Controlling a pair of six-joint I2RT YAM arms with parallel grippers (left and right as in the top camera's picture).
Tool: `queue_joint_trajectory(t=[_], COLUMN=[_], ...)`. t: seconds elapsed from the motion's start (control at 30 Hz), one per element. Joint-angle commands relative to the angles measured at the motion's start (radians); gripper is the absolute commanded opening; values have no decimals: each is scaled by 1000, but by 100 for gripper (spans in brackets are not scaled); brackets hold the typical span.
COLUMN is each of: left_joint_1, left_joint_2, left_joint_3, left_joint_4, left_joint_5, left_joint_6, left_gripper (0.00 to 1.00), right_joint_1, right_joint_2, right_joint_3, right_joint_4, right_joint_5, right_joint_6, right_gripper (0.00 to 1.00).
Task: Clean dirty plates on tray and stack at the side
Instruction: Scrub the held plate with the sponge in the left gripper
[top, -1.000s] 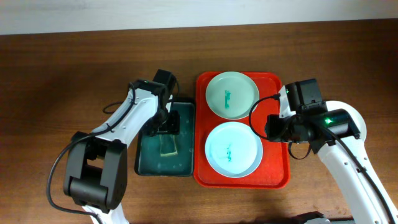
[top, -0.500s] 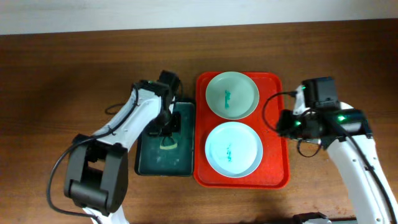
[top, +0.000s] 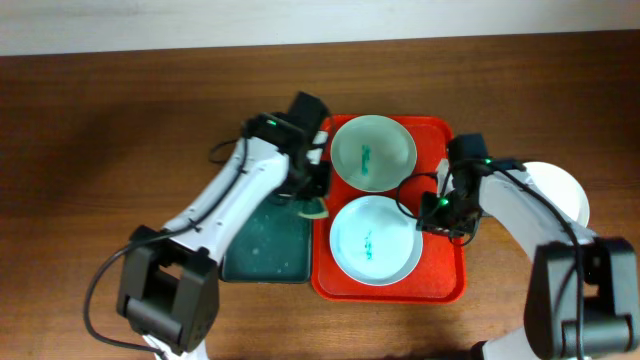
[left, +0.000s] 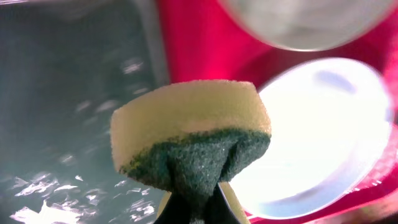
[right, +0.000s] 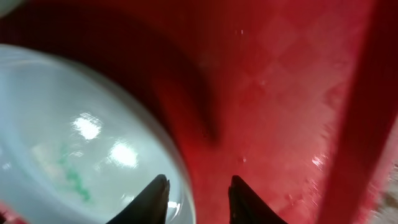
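Observation:
Teal smears mark the near plate, so next my left gripper will go down to wipe it, then swing over the dark green tray (left: 68, 118) and release the sponge (left: 189, 134).
On the red tray (top: 443, 275) lie two plates, each with teal smears: a far plate (top: 373, 152) and a near plate (top: 375, 240). A third white plate (top: 565, 186) rests on the table right of the tray, partly under my right arm. My left gripper (top: 313, 205) is shut on a yellow-and-green sponge (left: 189, 134), held over the tray's left rim beside the near plate (left: 323, 130). At the near plate's right edge my right gripper (right: 198, 202) is open. One finger is over the plate (right: 74, 143), the other over the tray (right: 280, 93).
A dark green tray (top: 262, 245) with wet streaks sits directly left of the red tray. Brown wooden table (top: 90, 150) surrounds both. The near plate lies just right of the sponge in the left wrist view.
My left gripper shut on the sponge in the dark tray, lifted it and carried it right to the red tray's edge. My right gripper came down to the near plate's rim.

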Motion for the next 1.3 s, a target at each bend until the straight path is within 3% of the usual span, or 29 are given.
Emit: queue_joint_trajectory(t=[0.0,0.03,0.07,0.17,0.3,0.4,0.47,0.57,0.67,0.73,0.87,0.97,1.13,1.2,1.27], left_joint_1=[-106,-133,-157,-204,-222,-222,-214,-207,-207,-207,-211,-234,-253,-243,-235], left_joint_2=[5,20,42,134,306,363,357,355,356,356,357,357,357,357,357], left_joint_3=[11,11,11,11,11,11,25,99,99,99,97,97,95,95,95], left_joint_4=[63,83,106,175,205,182,124,-34,-59,-57,59,73,-12,-58,-126], left_joint_5=[32,33,60,159,283,282,101,-315,-448,-415,167,327,293,196,-13], left_joint_6=[-62,-82,-90,-90,-119,-118,-119,-120,-121,-169,-129,-83,-48,-52,-110], left_gripper=[0,0,0,0,0,0,0,0,0,0,0,0,0,0,0], right_joint_1=[38,51,61,63,63,63,63,63,63,63,63,63,63,63,63], right_joint_2=[60,72,74,74,74,74,74,74,74,74,74,74,74,74,74], right_joint_3=[-34,-40,-43,-44,-44,-44,-44,-44,-44,-44,-44,-44,-44,-44,-44], right_joint_4=[35,47,54,58,53,50,49,49,49,49,46,46,43,42,42], right_joint_5=[-9,-9,-9,0,10,10,10,10,10,10,10,10,10,10,10], right_joint_6=[-11,-11,-8,-4,-3,-3,-3,-3,-3,-3,-3,-3,-3,-3,-4], right_gripper=[27,24,13,4,4,4,4,4,4,4,4,4,4,4,4])
